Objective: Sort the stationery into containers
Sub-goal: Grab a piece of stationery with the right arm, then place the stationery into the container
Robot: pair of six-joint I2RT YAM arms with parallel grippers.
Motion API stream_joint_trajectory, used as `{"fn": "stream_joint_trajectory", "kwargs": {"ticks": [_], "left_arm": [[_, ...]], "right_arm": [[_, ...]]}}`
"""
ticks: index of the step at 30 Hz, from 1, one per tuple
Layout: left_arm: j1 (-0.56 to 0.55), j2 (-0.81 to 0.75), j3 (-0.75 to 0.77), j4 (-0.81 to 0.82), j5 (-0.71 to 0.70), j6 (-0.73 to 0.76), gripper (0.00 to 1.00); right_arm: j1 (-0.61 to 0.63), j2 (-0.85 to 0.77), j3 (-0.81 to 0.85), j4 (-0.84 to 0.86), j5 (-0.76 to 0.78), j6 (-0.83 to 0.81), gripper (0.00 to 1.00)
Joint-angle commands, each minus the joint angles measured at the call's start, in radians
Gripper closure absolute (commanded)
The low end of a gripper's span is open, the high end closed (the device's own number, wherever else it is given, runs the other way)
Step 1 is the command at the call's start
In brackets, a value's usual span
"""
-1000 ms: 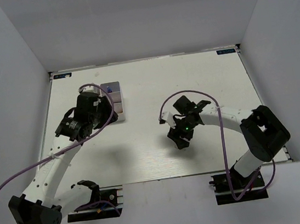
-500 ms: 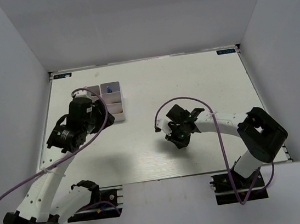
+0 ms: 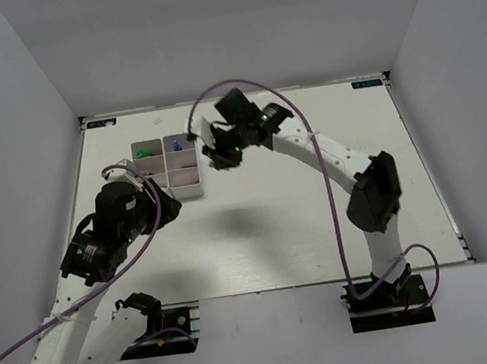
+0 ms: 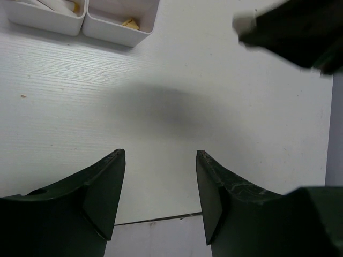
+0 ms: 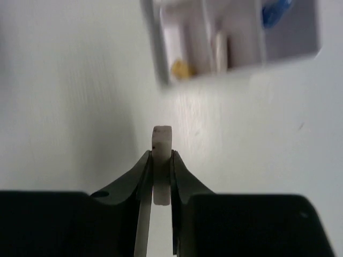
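Note:
My right gripper should next move across and down over the near section of the tray with the yellow bit, because the eraser block [image 5: 162,142] still hangs over bare table beside the tray.
My right gripper [image 5: 161,155] is shut on a small white eraser block [image 5: 162,142], held upright between the fingers. It hovers above the table just beside the white divided tray [image 5: 158,51]. From above, the right gripper [image 3: 214,154] sits at the right edge of the tray [image 3: 198,181]. The tray holds a blue bottle [image 3: 177,143], a green item [image 3: 144,155], a white stick [image 5: 220,51] and a yellow bit [image 5: 179,68]. My left gripper [image 4: 161,155] is open and empty over bare table; from above, this left gripper [image 3: 167,203] is near-left of the tray.
In the left wrist view the tray's near wall [image 4: 120,33] shows at top left and the right arm [image 4: 300,32] crosses the top right. The table's near edge [image 4: 155,219] lies just below the left fingers. White walls enclose the table.
The right gripper shut on the eraser block at the table's middle, then rose and swung back and somewhat left to the tray's right edge. The left arm pulled back from the tray toward the near left, uncovering it.

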State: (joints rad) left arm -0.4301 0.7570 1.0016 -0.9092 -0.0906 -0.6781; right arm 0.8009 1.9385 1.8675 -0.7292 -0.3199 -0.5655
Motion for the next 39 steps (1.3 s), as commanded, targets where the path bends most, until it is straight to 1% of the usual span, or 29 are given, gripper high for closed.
{"fn": "stream_joint_trajectory", "kwargs": {"ticks": [1,3,4,6,7,8,11,12,15,22,30,31,32,34,35,37,38,39], "left_arm": [[-0.002,-0.030,0.009,-0.022,-0.018,-0.024,0.35],[-0.002,-0.044,0.009,-0.022,-0.018,-0.024,0.35],[-0.002,-0.053,0.009,-0.031,-0.018,-0.035,0.35],[-0.002,-0.064,0.009,-0.031,-0.018,-0.035,0.35],[-0.002,-0.064,0.009,-0.031,-0.018,-0.044,0.35],[-0.002,-0.074,0.009,-0.031,-0.018,-0.044,0.35],[-0.002,-0.074,0.000,-0.040,-0.018,-0.044,0.35],[-0.002,-0.074,0.000,-0.040,-0.018,-0.044,0.35],[-0.002,-0.074,0.000,-0.040,-0.018,-0.054,0.35],[-0.002,-0.084,-0.018,-0.040,-0.018,-0.063,0.35],[-0.002,-0.084,-0.018,-0.049,-0.018,-0.072,0.35],[-0.002,-0.084,-0.018,-0.049,-0.027,-0.072,0.35],[-0.002,-0.084,-0.018,-0.049,-0.028,-0.072,0.35],[-0.002,-0.084,-0.018,-0.049,-0.028,-0.072,0.35],[-0.002,-0.084,-0.018,-0.049,-0.028,-0.072,0.35],[-0.002,-0.084,-0.018,-0.049,-0.028,-0.072,0.35],[-0.002,-0.084,-0.018,-0.049,-0.028,-0.072,0.35],[-0.002,-0.084,-0.018,-0.040,-0.028,-0.072,0.35]], "right_arm": [[0.006,0.180,0.316,-0.136,-0.159,0.013,1.00],[0.018,0.235,0.369,-0.118,-0.211,0.027,1.00],[0.027,0.246,0.368,-0.074,-0.223,0.030,1.00],[0.035,0.234,0.284,0.066,-0.254,0.038,1.00],[0.040,0.226,0.259,0.103,-0.258,0.055,1.00],[0.043,0.214,0.205,0.204,-0.261,0.062,1.00],[0.050,0.224,0.190,0.276,-0.240,0.119,1.00],[0.053,0.232,0.190,0.337,-0.231,0.130,1.00],[0.066,0.255,0.200,0.399,-0.208,0.157,1.00],[0.073,0.327,0.202,0.494,-0.142,0.141,1.00],[0.090,0.363,0.165,0.577,0.010,0.047,1.00],[0.090,0.366,0.162,0.582,0.019,0.046,0.98],[0.089,0.366,0.162,0.579,0.019,0.041,0.91],[0.089,0.358,0.145,0.564,0.012,0.027,0.80],[0.089,0.352,0.141,0.560,0.007,0.026,0.67],[0.089,0.326,0.101,0.551,-0.010,0.013,0.51],[0.087,0.304,0.090,0.551,-0.014,0.010,0.40],[0.090,0.300,0.067,0.553,-0.027,0.009,0.38]]}}
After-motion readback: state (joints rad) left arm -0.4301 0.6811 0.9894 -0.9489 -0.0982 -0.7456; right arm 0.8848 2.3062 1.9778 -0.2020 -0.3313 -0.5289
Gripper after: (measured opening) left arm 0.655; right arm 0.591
